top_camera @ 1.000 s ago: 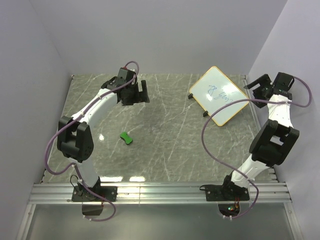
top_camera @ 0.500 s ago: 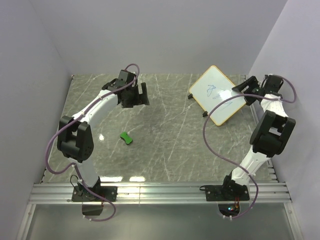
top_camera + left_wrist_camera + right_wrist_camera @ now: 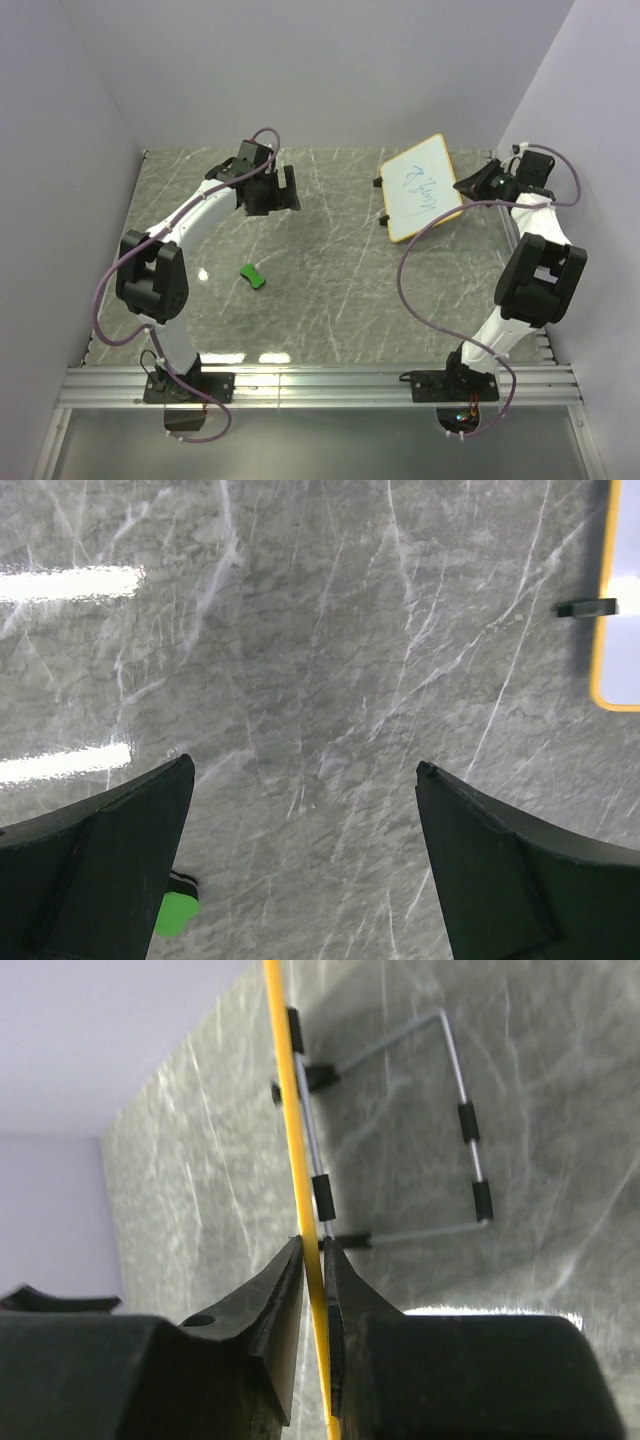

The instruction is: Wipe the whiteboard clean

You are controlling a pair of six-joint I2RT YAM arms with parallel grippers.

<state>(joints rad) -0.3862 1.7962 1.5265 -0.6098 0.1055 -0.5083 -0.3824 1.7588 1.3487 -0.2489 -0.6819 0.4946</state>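
Note:
Next, my left gripper will draw back to the green eraser, which lies below and back from it, and bring the open fingertips down around its narrow middle (image 3: 252, 276) to close.
The whiteboard (image 3: 420, 185), white with a tan frame and blue scribbles, stands at the back right of the table. My right gripper (image 3: 465, 187) is shut on its right edge. In the right wrist view the frame shows edge-on as a yellow strip (image 3: 290, 1110) pinched between the two jaws (image 3: 313, 1242), with the board's wire stand (image 3: 465, 1130) behind it. My left gripper (image 3: 272, 195) hangs open over the back left of the table, nothing between its fingers (image 3: 305, 765). A corner of the whiteboard (image 3: 622, 590) shows at the right edge of the left wrist view.
A small green eraser (image 3: 254, 276) lies on the grey marble table (image 3: 330, 290), left of centre; it peeks out by the left finger (image 3: 177, 912). Purple walls close in the back and both sides. A metal rail (image 3: 320, 385) runs along the near edge.
My right gripper moved left to the whiteboard's right edge and closed on it; the board swung round and shifted left. The left arm stayed nearly still, open.

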